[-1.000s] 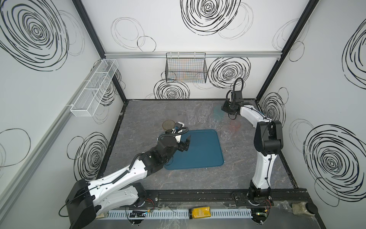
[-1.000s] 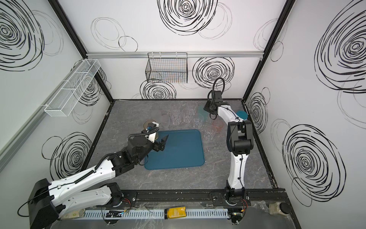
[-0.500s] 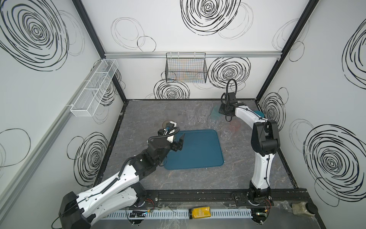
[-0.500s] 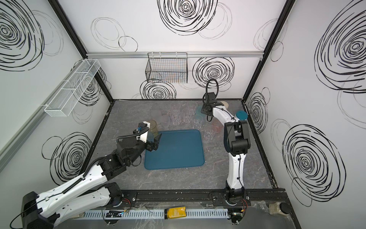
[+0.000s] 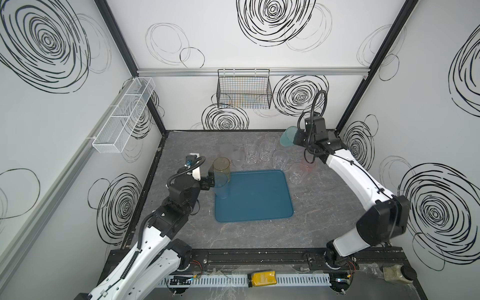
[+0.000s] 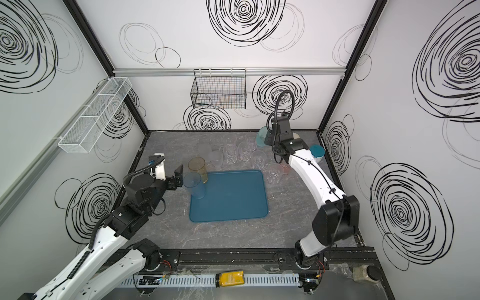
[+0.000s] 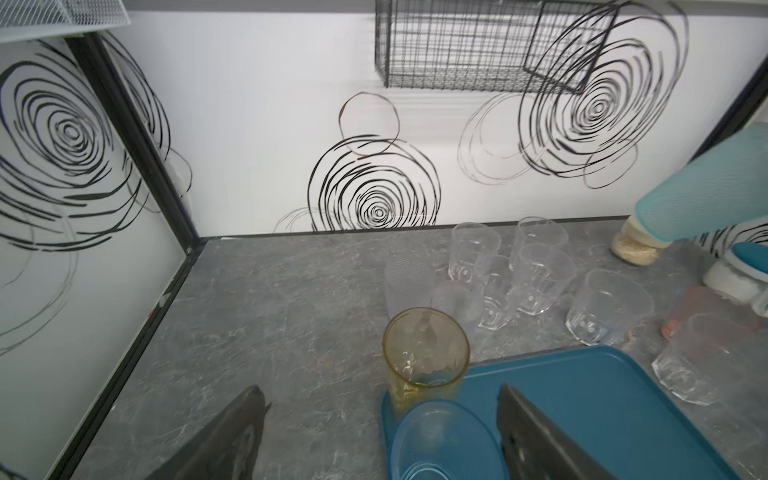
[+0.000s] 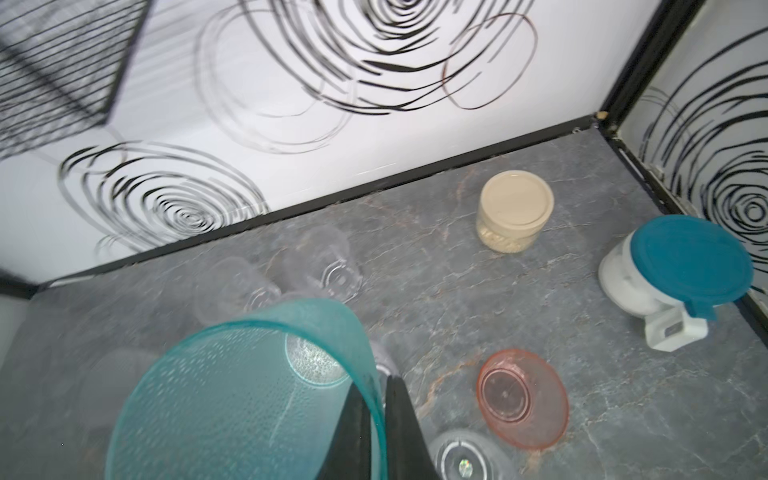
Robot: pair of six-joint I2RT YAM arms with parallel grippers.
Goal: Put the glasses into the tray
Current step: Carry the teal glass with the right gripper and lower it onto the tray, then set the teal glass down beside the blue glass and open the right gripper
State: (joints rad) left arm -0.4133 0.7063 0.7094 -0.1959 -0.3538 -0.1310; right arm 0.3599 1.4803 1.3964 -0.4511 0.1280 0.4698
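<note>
The tray's bare near corner (image 5: 224,212) by the blue glass is back from my right gripper and below it, so I should swing that gripper back next, lower the teal glass (image 5: 287,136) and release.
The dark teal-blue tray (image 5: 259,197) (image 6: 233,200) (image 7: 602,395) lies mid-table. At its back left corner stands an amber glass (image 5: 221,168) (image 6: 198,167) (image 7: 424,353). A blue glass (image 5: 220,187) (image 6: 193,185) (image 7: 444,444) stands just in front of it. My left gripper (image 5: 209,181) (image 6: 179,179) (image 7: 380,390) is open beside the tray's left edge, with the blue glass standing free beyond its fingertips. At the back right my right gripper (image 5: 294,136) (image 6: 267,137) (image 8: 374,399) is shut on the rim of a teal glass (image 5: 287,136) (image 8: 249,395), tilted above the table.
Behind the tray stand several clear glasses (image 5: 259,153) (image 7: 519,270), two frosted ones (image 5: 233,158) and a pink one (image 8: 521,399). At the back right are a beige jar (image 8: 515,216) and a white cup with a teal lid (image 8: 681,270). A wire basket (image 5: 244,93) hangs on the back wall.
The left gripper has drawn back to the left off the tray, still open. The right gripper has shut on the teal glass's rim and risen well up.
</note>
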